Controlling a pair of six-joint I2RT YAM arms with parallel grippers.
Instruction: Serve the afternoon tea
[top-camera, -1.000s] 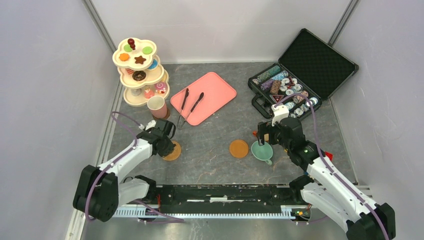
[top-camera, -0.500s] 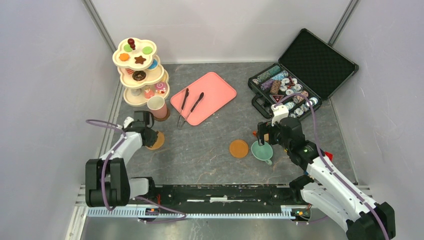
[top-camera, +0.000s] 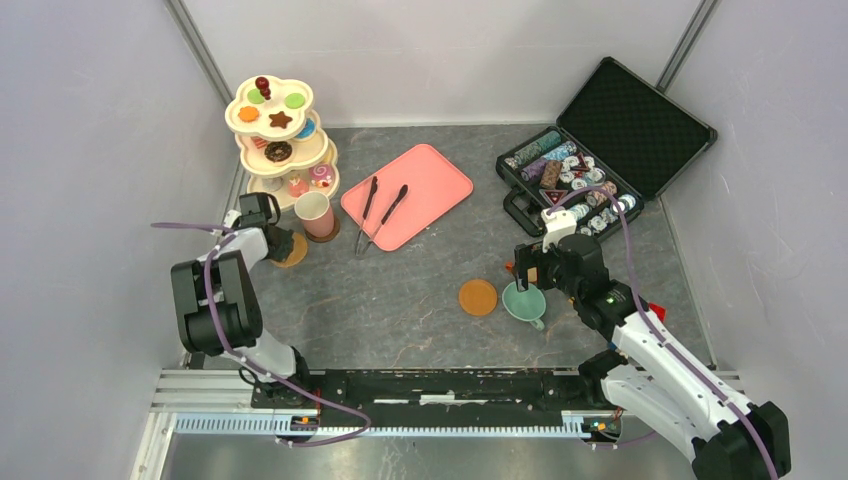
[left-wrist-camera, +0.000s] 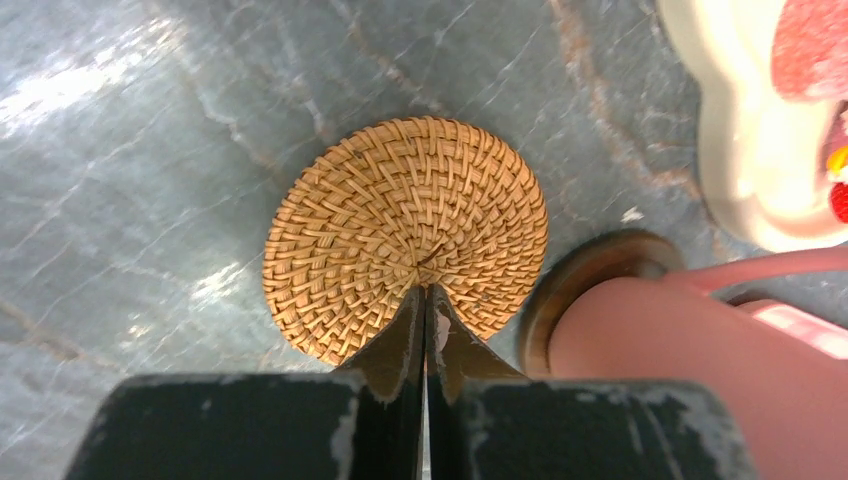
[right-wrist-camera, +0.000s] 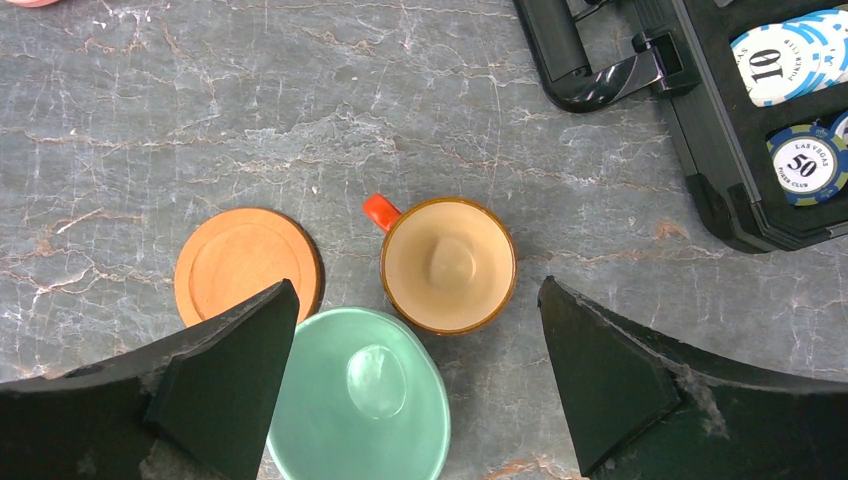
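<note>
The teal cup is nearer my base than my open fingertips are, so my right gripper will move back and down to the cup's rim next.
My left gripper (left-wrist-camera: 426, 292) is shut and pressing on the middle of a woven round coaster (left-wrist-camera: 405, 225), low over the table. The coaster is just left of the pink cup (left-wrist-camera: 680, 350), which stands on a brown coaster (left-wrist-camera: 585, 270). In the top view the left gripper (top-camera: 275, 243) and woven coaster (top-camera: 293, 251) are in front of the cream three-tier stand (top-camera: 280, 150), which holds toy pastries. My right gripper (right-wrist-camera: 415, 290) is open and empty above a teal cup (right-wrist-camera: 360, 400), a brown cup (right-wrist-camera: 450, 262) and an orange coaster (right-wrist-camera: 245, 265). The top view shows the right gripper (top-camera: 527, 272) over the teal cup (top-camera: 524, 302).
A pink tray (top-camera: 430, 180) with two black tongs (top-camera: 380, 215) lies behind the middle. An open black case (top-camera: 640, 125) of poker chips sits at the back right; its handle shows in the right wrist view (right-wrist-camera: 600, 70). Walls close in on both sides.
My left gripper has slid the woven coaster away from the near middle-left, back and left, to beside the pink cup. The right arm has not moved.
</note>
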